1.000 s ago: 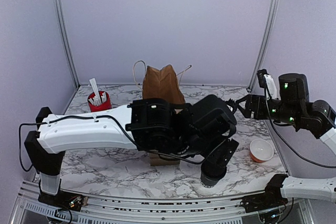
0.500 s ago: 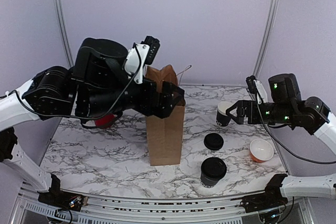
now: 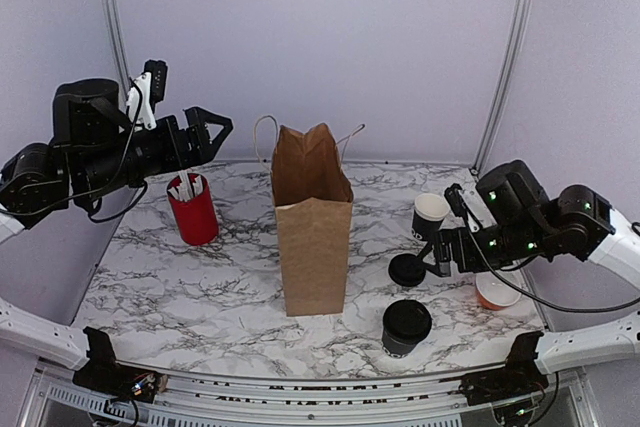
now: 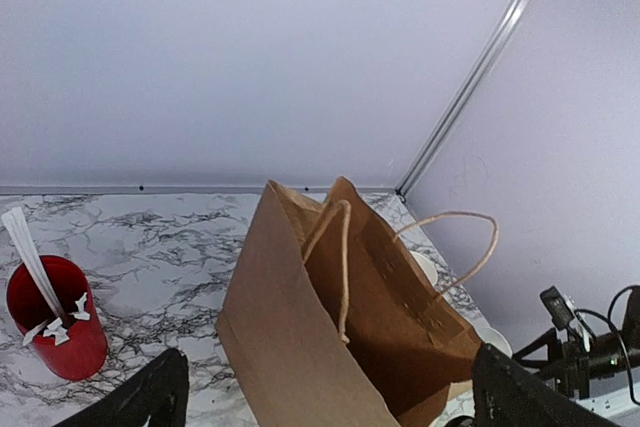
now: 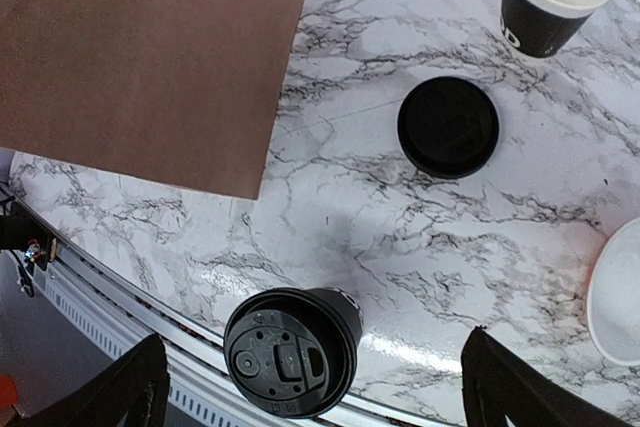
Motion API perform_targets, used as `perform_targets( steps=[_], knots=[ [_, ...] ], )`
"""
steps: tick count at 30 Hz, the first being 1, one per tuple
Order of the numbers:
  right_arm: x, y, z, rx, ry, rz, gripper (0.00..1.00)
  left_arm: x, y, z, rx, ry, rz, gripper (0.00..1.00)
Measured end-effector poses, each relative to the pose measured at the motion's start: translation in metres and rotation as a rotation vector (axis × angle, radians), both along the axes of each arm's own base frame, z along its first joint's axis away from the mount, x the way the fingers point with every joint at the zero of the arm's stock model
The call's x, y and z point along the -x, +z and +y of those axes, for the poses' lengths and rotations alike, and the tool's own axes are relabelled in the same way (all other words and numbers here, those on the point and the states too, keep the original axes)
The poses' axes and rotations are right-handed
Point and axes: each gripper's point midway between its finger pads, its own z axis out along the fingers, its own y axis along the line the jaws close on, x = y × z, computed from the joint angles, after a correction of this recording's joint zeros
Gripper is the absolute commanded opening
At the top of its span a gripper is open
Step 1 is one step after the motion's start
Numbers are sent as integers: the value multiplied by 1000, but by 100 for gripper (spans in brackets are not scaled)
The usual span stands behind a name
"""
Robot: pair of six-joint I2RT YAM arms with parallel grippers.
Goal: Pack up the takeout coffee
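The cup stands upright and clear, so my right gripper needs to move down toward the table's front edge next and bring its spread fingers around the lidded top of the coffee (image 3: 406, 325) (image 5: 292, 351).
The takeout coffee (image 3: 406, 325) is a black cup with a black lid, standing upright near the table's front edge, right of the brown paper bag (image 3: 313, 217). In the right wrist view the coffee (image 5: 292, 351) sits below and between the spread fingers. My right gripper (image 3: 432, 255) hovers open above the table behind the coffee, holding nothing. My left gripper (image 3: 218, 135) is raised at the far left, open and empty, pointing toward the bag (image 4: 340, 317), whose mouth stands open with rope handles up.
A loose black lid (image 3: 406, 269) lies flat just under the right gripper. An open black cup with white inside (image 3: 430, 215) stands behind it. An orange bowl (image 3: 497, 290) sits at the right. A red cup with white sticks (image 3: 192, 209) stands left of the bag.
The left arm has swung away from the bag to the far left and risen. The right gripper has dropped from beside the open cup toward the loose lid.
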Motion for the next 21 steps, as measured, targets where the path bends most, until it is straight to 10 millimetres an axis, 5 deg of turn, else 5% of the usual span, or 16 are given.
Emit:
perform_targets(
  steps=[9, 21],
  knots=[
    [40, -22, 14, 102, 80, 68, 96, -25, -23, 24, 43, 53, 95, 99],
    [48, -60, 35, 284, 149, 84, 83, -27, -37, 24, 68, 43, 150, 99]
  ],
)
